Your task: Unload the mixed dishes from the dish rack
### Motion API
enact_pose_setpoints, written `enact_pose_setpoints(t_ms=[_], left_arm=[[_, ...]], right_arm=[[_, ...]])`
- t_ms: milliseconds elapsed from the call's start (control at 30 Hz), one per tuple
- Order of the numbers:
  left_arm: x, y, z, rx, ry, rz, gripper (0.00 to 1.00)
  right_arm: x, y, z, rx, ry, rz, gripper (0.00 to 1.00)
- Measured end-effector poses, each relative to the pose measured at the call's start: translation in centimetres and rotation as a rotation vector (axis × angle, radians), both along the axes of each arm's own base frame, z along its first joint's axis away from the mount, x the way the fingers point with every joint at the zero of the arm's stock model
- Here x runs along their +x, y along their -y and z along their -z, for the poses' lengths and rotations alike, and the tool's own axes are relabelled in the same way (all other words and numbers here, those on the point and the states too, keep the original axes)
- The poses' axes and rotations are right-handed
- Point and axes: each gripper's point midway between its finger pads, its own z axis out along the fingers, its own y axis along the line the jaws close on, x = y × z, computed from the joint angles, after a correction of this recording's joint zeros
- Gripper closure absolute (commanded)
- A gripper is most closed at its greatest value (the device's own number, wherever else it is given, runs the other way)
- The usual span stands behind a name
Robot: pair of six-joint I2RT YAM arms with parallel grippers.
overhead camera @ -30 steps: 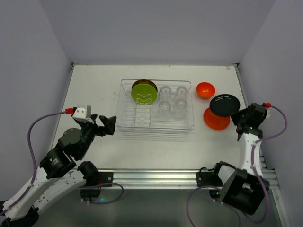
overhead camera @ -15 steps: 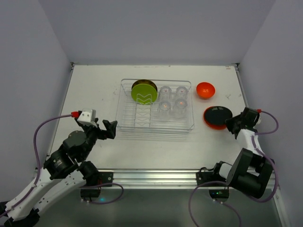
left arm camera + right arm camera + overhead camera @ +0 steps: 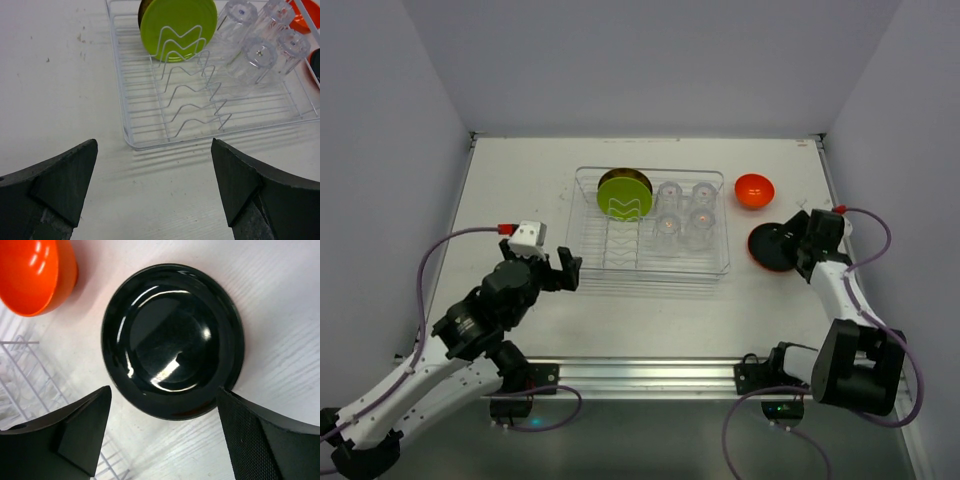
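My left gripper is going to turn next and move outward over the rack (image 3: 620, 262) onto the green plate's rim (image 3: 650, 194) beside the glasses, because the plate is standing upright and its edge is exposed.
The dish rack (image 3: 620, 262) holds an upright green plate (image 3: 625, 195), a yellow-brown plate edge behind it, and several clear glasses (image 3: 684, 216). To its right, a black plate (image 3: 770, 243) lies stacked on an orange plate (image 3: 761, 263), with the orange bowl (image 3: 754, 189) behind them. My right gripper (image 3: 798, 244) hovers open over the black plate (image 3: 172, 340), its jaws apart at the plate's near rim and holding nothing. My left gripper (image 3: 566, 272) is open and empty just short of the rack's near left corner (image 3: 131, 142), facing the green plate (image 3: 180, 27) and glasses (image 3: 257, 50).
The orange bowl (image 3: 35, 272) and the rack's wire corner (image 3: 20, 370) sit close to the left of my right gripper (image 3: 164, 388). Walls close the table on the left, back and right. A metal rail runs along the near edge (image 3: 650, 372).
My right gripper lowered the black plate onto the orange plate and opened, letting it go. My left arm moved right, toward the rack's near left corner.
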Motion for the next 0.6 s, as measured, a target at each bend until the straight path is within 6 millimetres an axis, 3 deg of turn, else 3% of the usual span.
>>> enact_pose_setpoints(t_ms=[167,200,367,433,500,600], left_arm=[[1.3,2.3,1.5,-0.019,-0.127,-0.022,0.0],[1.6,2.9,1.3,-0.031,-0.14,-0.021,0.0],[4.6,6.2,0.1,-0.025,-0.177,-0.015,0.0],[7.1,7.7,-1.3,-0.032,-0.183,-0.029,0.0],[10.6,8.5,-2.5,-0.082,-0.196,-0.071,0.0],[15.0,7.6,-2.5,-0.248,-0.231,-0.201,0.0]], right_arm=[[-1.6,0.8,-1.1,-0.06,-0.012,0.032,0.11],[-1.8,0.7,-1.9,-0.068,0.011,0.027,0.01],[-2.9,-2.2,-8.7,-0.072,0.328,-0.099,0.01],[-3.4,-3.6,-10.2,-0.062,0.423,-0.164,0.01],[-3.3,-4.3,-10.1,-0.05,0.437,-0.207,0.01],[-2.9,-5.3,-7.6,0.009,0.356,-0.255,0.01]])
